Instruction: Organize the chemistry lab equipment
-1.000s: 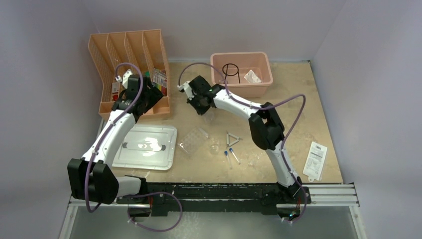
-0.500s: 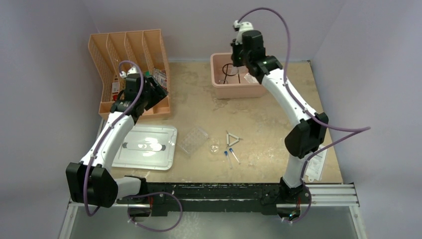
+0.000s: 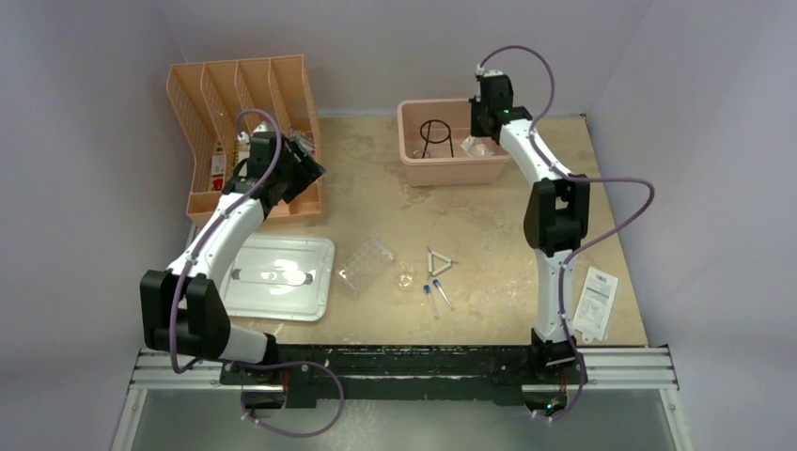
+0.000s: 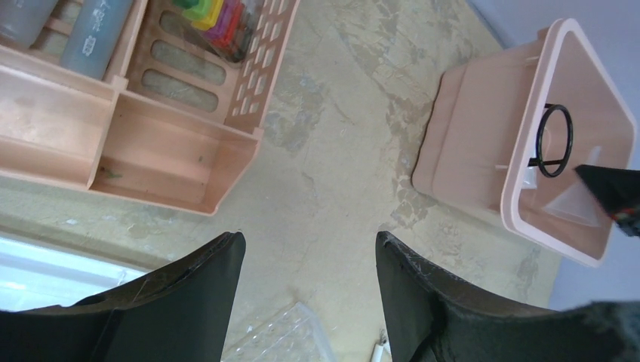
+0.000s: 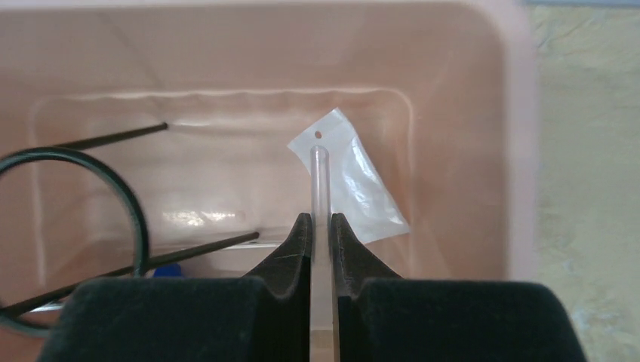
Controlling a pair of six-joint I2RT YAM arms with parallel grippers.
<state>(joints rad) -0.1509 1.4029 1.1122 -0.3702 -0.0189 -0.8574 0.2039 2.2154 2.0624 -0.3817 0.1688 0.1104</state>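
Note:
My right gripper lowers the clear funnel, held sideways with its stem pointing outward, toward the clear plastic bag in the pink bin [image 3: 451, 173] below next and releases the funnel.
My right gripper [image 3: 482, 125] hangs over the pink bin [image 3: 451, 173] and is shut on a clear funnel [image 5: 321, 185], which is held sideways with its stem pointing outward. The black wire ring tripod [image 3: 435, 134] lies in the bin and also shows in the right wrist view [image 5: 113, 196] and the left wrist view [image 4: 555, 139]. My left gripper [image 3: 306, 171] is open and empty [image 4: 309, 237] above bare table beside the pink organizer [image 3: 202, 202]. The clear plastic tray [image 3: 366, 265], tiny glass dish [image 3: 405, 278], two blue-capped vials [image 3: 434, 294] and a small metal triangle [image 3: 439, 262] lie mid-table.
A flat white lid [image 3: 275, 276] lies at the front left. A clear plastic bag [image 5: 355, 188] and a small blue piece [image 5: 167, 270] lie in the bin. The organizer's slots hold bottles and coloured items [image 4: 215, 19]. A labelled packet [image 3: 595, 303] lies at the right edge.
My right arm has swung from mid-table up and over to the pink bin, carrying the clear funnel. My left gripper has shifted slightly right, away from the organizer.

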